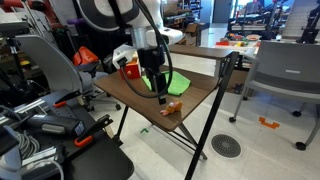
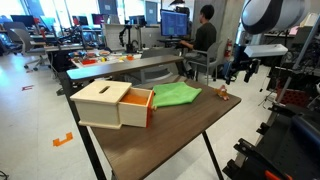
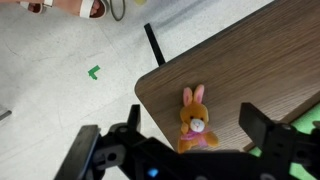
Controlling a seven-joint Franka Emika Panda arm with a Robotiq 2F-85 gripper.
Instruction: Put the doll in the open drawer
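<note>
Next, my gripper lowers outward over the table corner until its open fingers straddle the doll's body [image 1: 172, 108] [image 3: 196, 135], since the doll lies below and outward of it.
The doll [image 3: 195, 122] is a small orange rabbit toy with pink ears, lying on the brown table near its corner. It shows in both exterior views [image 1: 172, 108] [image 2: 222, 94]. My gripper [image 3: 190, 120] is open, hovering above the doll with a finger on each side, apart from it. In both exterior views the gripper [image 1: 159, 92] [image 2: 238, 72] hangs above the table. The open drawer [image 2: 138, 108] is part of a tan box unit, pulled out at the other end of the table, also seen behind the arm in an exterior view [image 1: 128, 68].
A flat green sheet [image 2: 177, 95] lies between the drawer unit and the doll, also in an exterior view [image 1: 178, 84]. The table edge and a black leg [image 3: 153, 45] are close to the doll. Chairs [image 1: 280, 75] and clutter surround the table.
</note>
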